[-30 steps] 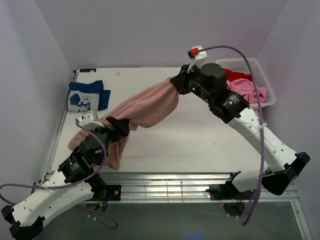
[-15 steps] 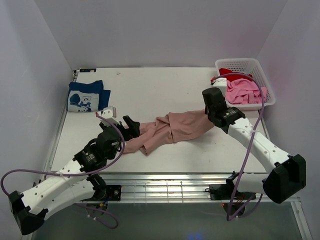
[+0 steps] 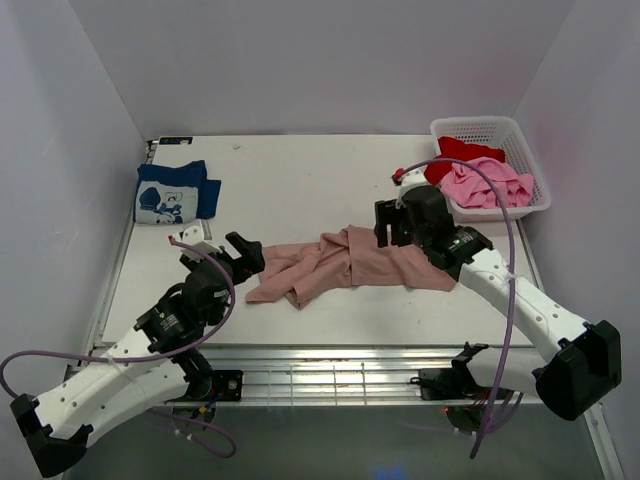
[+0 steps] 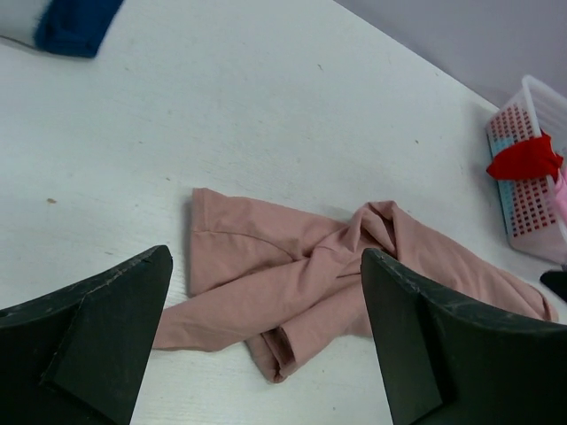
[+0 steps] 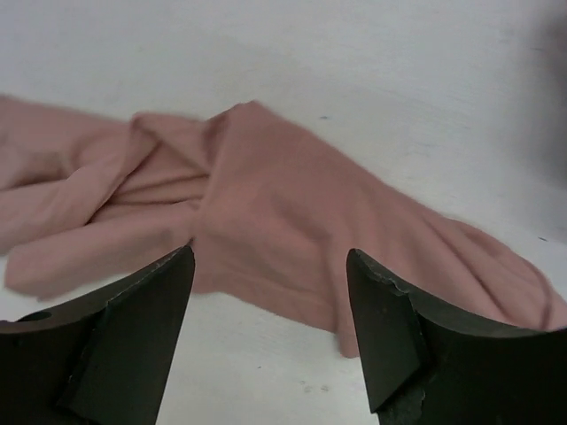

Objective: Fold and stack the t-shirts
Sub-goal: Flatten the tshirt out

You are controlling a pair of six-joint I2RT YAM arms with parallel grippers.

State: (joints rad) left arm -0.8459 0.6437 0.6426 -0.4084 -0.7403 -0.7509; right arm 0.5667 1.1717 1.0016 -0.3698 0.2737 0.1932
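Note:
My right gripper will swing across the cloth next, turning, and then lower onto the shirt's end by my left gripper, because overlapping folds [image 3: 284, 281] lie there.
A dusty pink-tan t-shirt [image 3: 340, 262] lies crumpled in a long twisted strip across the middle of the table. My left gripper [image 3: 245, 252] is open just off its left end, holding nothing. In the left wrist view the shirt [image 4: 310, 274] lies beyond the spread left gripper [image 4: 266, 257]. My right gripper [image 3: 392, 222] hovers open over the shirt's right part. In the right wrist view, cloth [image 5: 292, 221] shows below the right gripper [image 5: 270, 252], untouched. A folded navy t-shirt [image 3: 175, 192] with a white print lies at the back left.
A white basket [image 3: 541, 198] at the back right holds a red t-shirt [image 3: 465, 150] and a bright pink one [image 3: 485, 185]. The basket [image 4: 523, 190] and red shirt [image 4: 524, 158] also show in the left wrist view. The table's metal front rail [image 3: 330, 370] runs along the near edge.
The shirt, held up by the right gripper a second ago, now lies on the table. The right gripper has opened and let it go. Both arms have come down.

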